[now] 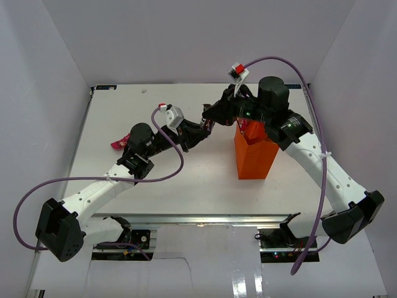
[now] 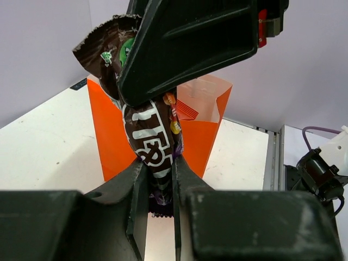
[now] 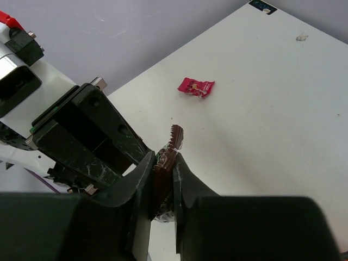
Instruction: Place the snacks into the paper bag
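Note:
Next, my right gripper carries the packet across over the bag's opening [image 1: 253, 129] and releases. That opening lies below the gripper and to its right in the top view.
A brown candy packet [image 2: 152, 136] with white lettering hangs in the air between my two grippers. My left gripper [image 2: 159, 163] is shut on its lower end. My right gripper [image 3: 163, 163] is shut on the other, serrated end of the packet [image 3: 175, 142]. The two grippers meet above the table, left gripper [image 1: 196, 134] and right gripper [image 1: 214, 117], just left of the upright orange paper bag [image 1: 254, 155]. The bag [image 2: 109, 136] stands open-topped right behind the packet in the left wrist view. A magenta-pink packet [image 1: 116, 144] lies on the table by the left arm.
The magenta-pink packet [image 3: 196, 86] lies alone on the white tabletop [image 3: 272, 109]. Grey walls close in the table on three sides. A rail [image 1: 198, 218] runs along the near edge by the arm bases.

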You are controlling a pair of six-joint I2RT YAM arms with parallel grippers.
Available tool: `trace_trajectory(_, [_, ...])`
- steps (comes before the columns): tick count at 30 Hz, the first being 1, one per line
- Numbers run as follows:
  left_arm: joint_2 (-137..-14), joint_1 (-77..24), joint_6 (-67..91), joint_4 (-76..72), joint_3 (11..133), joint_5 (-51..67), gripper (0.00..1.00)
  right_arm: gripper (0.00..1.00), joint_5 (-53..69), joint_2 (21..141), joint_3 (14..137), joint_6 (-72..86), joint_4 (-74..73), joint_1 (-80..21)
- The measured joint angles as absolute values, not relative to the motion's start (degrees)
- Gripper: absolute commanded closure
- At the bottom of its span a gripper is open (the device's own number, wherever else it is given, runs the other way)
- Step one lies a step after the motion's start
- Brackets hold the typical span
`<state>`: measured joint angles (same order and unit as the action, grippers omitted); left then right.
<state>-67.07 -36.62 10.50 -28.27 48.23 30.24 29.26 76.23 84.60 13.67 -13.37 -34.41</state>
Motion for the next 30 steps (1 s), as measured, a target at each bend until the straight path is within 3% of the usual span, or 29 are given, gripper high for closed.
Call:
trace_trajectory(2, [-67.1, -36.6, 10.5, -28.3, 48.3, 29.7, 0.65, 0.89, 29.1, 76.2, 84.6, 14.0, -13.3, -34.4])
trace_trajectory(4, [-67.1, -36.6, 10.5, -28.3, 48.5, 29.2, 0.53, 0.92, 29.0, 76.2, 84.6, 14.2, -13.2, -34.4])
trace_trajectory(5, [-67.0, -36.7, 10.4, -28.3, 48.5, 29.0, 0.45, 0.92, 29.0, 76.2, 84.6, 14.1, -13.1, -34.4])
trace_trajectory(6, [-66.9, -36.7, 10.5, -28.3, 48.5, 28.5, 0.28, 0.92, 28.9, 76.2, 84.6, 14.0, -13.1, -34.2])
trace_trajectory(9, [-65.8, -36.7, 11.5, -28.3, 48.5, 25.7, 0.02, 0.92, 29.1, 76.2, 84.9, 13.1, -13.4, -33.0])
trace_trajectory(19, [-54.3, -36.7, 12.8, -23.5, 46.9, 9.5, 0.02, 0.92, 25.3, 74.5, 96.6, 4.1, -12.0, -16.6])
trace_trajectory(26, [-52.7, -35.4, 19.2, -5.1, 47.4, -10.5, 0.02, 0.92, 17.8, 68.5, 87.8, -5.3, -10.7, -15.6])
trace_trajectory(30, [-55.2, -30.0, 24.1, 5.6, 48.7, -13.1, 0.02, 0.92, 15.4, 69.6, 82.2, -7.4, -10.4, -15.6])
